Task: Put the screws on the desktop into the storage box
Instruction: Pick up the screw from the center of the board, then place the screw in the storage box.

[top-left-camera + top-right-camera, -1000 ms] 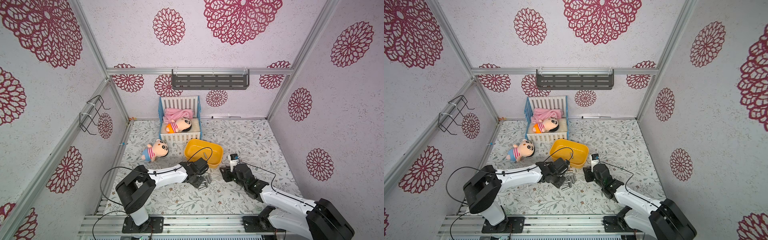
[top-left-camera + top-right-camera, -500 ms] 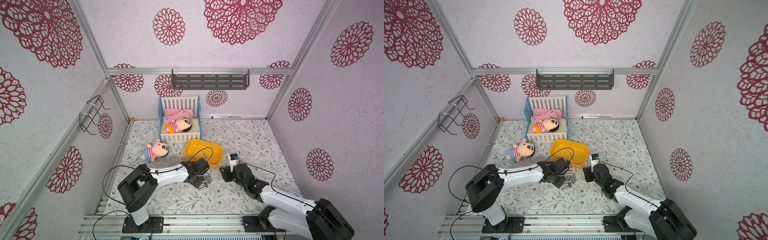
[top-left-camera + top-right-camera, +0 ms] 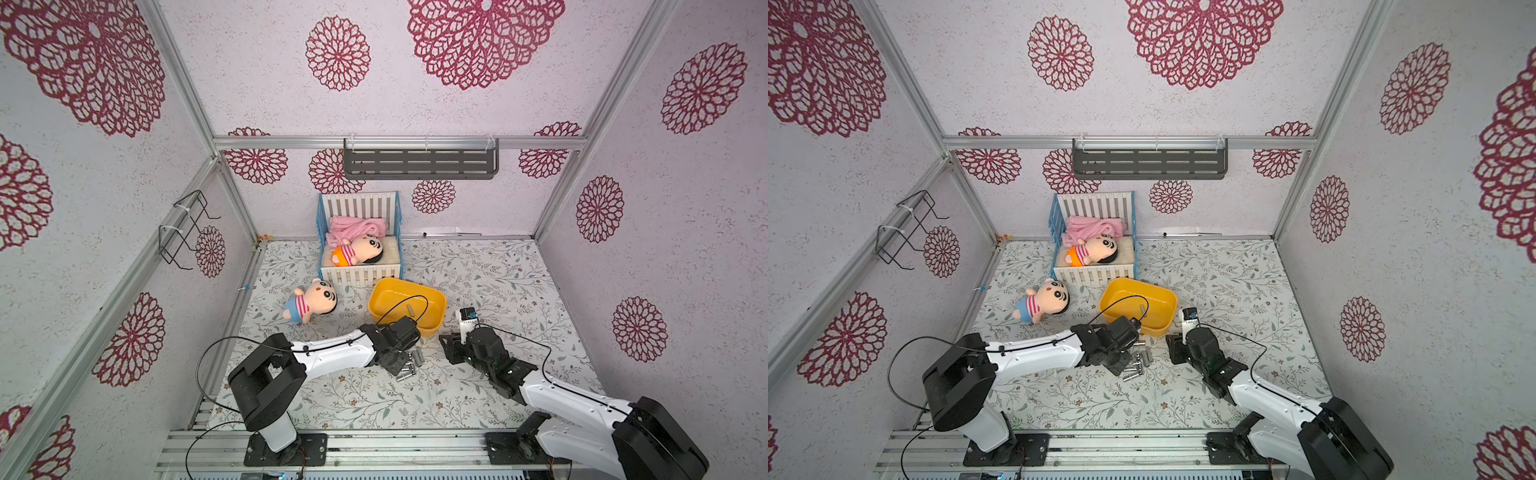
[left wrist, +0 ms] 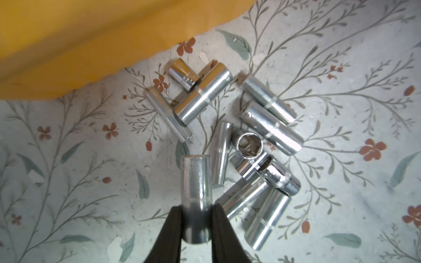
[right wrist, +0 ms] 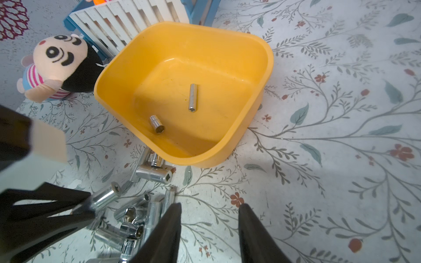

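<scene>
The stubby wrench socket still needs to go into the yellow storage box. My left gripper will lift the wrench socket over the yellow storage box's near rim and outward next, and release it on the yellow storage box's open bottom.
Several wrench sockets (image 4: pixel 268 127) lie heaped on the leafy desktop (image 3: pixel 478 282), just in front of the yellow storage box (image 3: pixel 376 305); the heap also shows in both top views (image 3: pixel 1136 363). My left gripper (image 4: pixel 197 207) is shut on one silver wrench socket (image 4: pixel 197 182) at the edge of the heap, its black fingers pressed against both sides. In the right wrist view that held socket (image 5: pixel 102 198) sticks out of the left fingers. My right gripper (image 5: pixel 210 205) hangs open beside the heap, with nothing between its fingers. Two wrench sockets (image 5: pixel 193 97) (image 5: pixel 156 124) lie inside the storage box (image 5: pixel 268 59).
A striped plush doll (image 3: pixel 309 300) lies left of the box. Behind the box stands a white-and-blue crib (image 3: pixel 360 274) holding another doll and a pink cloth. A grey shelf (image 3: pixel 419 164) hangs on the back wall, a wire rack (image 3: pixel 183 228) on the left wall.
The left gripper's jaws have closed onto one wrench socket at the heap. Both arms have stayed almost in place.
</scene>
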Motion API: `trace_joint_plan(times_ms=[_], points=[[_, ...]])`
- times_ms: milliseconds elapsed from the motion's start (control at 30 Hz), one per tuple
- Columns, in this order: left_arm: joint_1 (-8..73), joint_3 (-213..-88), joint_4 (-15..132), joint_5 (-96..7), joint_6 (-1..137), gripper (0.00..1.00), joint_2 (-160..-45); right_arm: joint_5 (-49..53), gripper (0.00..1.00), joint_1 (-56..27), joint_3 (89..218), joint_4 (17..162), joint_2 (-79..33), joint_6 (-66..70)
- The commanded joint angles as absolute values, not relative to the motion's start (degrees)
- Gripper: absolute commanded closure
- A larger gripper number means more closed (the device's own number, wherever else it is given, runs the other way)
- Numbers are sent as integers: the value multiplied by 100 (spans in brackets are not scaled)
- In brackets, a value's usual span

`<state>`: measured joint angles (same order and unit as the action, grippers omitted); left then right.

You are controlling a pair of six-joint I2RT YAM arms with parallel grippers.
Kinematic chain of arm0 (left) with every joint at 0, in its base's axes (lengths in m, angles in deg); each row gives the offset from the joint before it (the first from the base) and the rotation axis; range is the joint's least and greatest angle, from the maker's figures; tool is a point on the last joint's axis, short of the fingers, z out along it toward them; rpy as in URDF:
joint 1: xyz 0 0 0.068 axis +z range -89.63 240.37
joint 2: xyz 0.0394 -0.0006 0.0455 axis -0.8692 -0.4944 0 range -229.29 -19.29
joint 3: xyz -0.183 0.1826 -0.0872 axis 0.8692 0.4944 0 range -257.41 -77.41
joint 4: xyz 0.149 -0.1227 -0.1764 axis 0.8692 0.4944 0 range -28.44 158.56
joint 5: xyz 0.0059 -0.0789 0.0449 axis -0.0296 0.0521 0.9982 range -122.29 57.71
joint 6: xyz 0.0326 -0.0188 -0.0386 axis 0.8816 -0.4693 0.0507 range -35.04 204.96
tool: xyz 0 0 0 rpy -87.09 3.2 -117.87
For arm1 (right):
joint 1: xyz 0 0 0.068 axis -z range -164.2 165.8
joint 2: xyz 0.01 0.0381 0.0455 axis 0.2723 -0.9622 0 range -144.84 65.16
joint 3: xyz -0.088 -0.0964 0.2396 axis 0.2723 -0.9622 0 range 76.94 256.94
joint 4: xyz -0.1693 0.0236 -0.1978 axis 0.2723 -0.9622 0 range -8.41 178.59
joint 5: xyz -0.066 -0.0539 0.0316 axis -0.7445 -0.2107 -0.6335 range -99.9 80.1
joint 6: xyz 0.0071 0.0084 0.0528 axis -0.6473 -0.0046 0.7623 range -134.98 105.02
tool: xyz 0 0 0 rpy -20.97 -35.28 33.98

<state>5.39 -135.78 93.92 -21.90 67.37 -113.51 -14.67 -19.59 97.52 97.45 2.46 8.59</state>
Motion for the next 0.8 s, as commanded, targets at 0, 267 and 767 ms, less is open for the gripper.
trace_joint_plan(times_ms=[0,267,767], points=[[465,-13733,9195,-1849,6798,92,-10936,-1646,54,-1988,9786,9914,302,884],[570,-14731,8934,-1466,6845,98,-11369,-1690,54,-1988,9663,9990,654,831],[1871,-15845,8823,-2452,7074,92,-12834,-1676,54,-1988,9567,10229,468,708]])
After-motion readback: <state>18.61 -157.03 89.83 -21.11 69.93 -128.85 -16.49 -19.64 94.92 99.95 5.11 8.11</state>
